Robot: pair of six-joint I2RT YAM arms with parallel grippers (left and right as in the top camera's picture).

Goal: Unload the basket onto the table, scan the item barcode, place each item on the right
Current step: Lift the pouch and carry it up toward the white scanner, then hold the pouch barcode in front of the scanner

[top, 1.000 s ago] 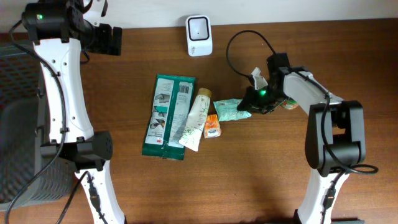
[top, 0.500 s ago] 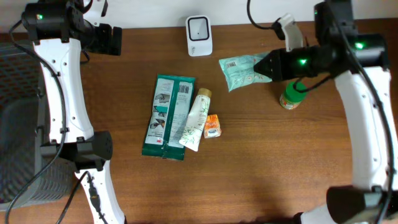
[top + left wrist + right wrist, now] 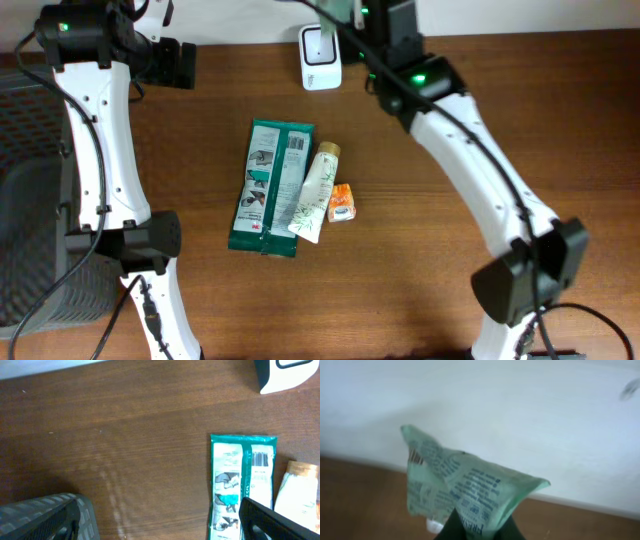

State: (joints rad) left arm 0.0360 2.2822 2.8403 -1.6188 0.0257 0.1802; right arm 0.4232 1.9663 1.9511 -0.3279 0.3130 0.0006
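I should bring my right gripper down and back, toward the right in the overhead view, and release the packet on the bare wood past the orange one.
A crumpled mint-green packet (image 3: 470, 492) with a barcode (image 3: 415, 456) near its upper left corner hangs in the right wrist view. My right gripper (image 3: 476, 529) is shut on its lower edge. In the overhead view that gripper (image 3: 358, 22) is at the table's back edge, just right of the white scanner (image 3: 320, 45), and the wrist mostly hides the packet. My left gripper (image 3: 178, 65) hovers at the far left, open and empty, with its fingers (image 3: 272, 520) wide apart over bare wood.
A dark green wipes pack (image 3: 270, 185), a pale tube (image 3: 318, 190) and a small orange packet (image 3: 342, 203) lie together mid-table. The right arm (image 3: 470, 160) stretches diagonally across the right half. A grey basket (image 3: 25, 200) stands off the left edge.
My right arm lifted the mint packet off the table and swung it left and back, from beside the orange packet to next to the scanner. The left arm stayed still.
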